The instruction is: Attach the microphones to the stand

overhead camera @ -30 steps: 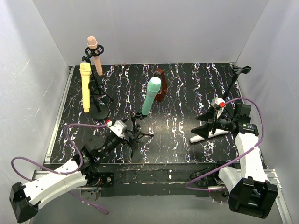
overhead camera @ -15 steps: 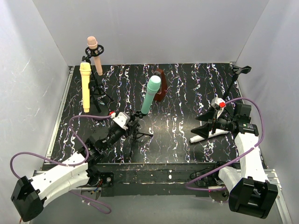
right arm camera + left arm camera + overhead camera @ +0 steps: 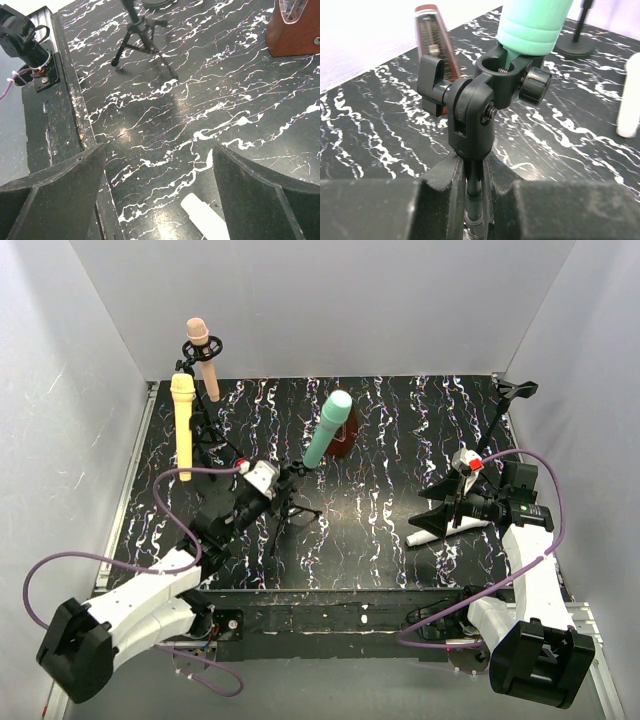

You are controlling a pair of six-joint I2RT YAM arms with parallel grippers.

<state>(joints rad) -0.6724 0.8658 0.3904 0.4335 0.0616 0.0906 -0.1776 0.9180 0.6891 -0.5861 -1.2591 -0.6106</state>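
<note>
The stand should be carried outward by my left gripper to the bare tabletop between yellow microphone [image 3: 183, 425] and metronome, where I should release its pole because the legs have room.
A teal-green microphone [image 3: 329, 430] [image 3: 535, 22] sits in the black clip [image 3: 502, 77] of a small tripod stand [image 3: 288, 505], leaning to the right. My left gripper [image 3: 270, 490] [image 3: 473, 172] is shut on the stand's thin pole [image 3: 472, 197], just under the clip joint. The peach-pink microphone [image 3: 203, 358] and the pale yellow microphone [image 3: 183, 425] stand in stands at the back left. The white microphone [image 3: 440, 532] [image 3: 202, 217] lies flat on the table. Right above it my right gripper [image 3: 442, 514] [image 3: 160, 192] hangs open, with only the microphone's end between its fingers.
A brown metronome [image 3: 343, 435] [image 3: 434, 42] [image 3: 295, 25] stands behind the teal microphone. An empty black stand [image 3: 512, 398] is at the back right corner. White walls close three sides. The tripod's legs [image 3: 137, 32] show in the right wrist view.
My left gripper went forward to the tripod stand and closed on its pole. The stand and the teal microphone shifted back and lean further right. The right arm has not moved.
</note>
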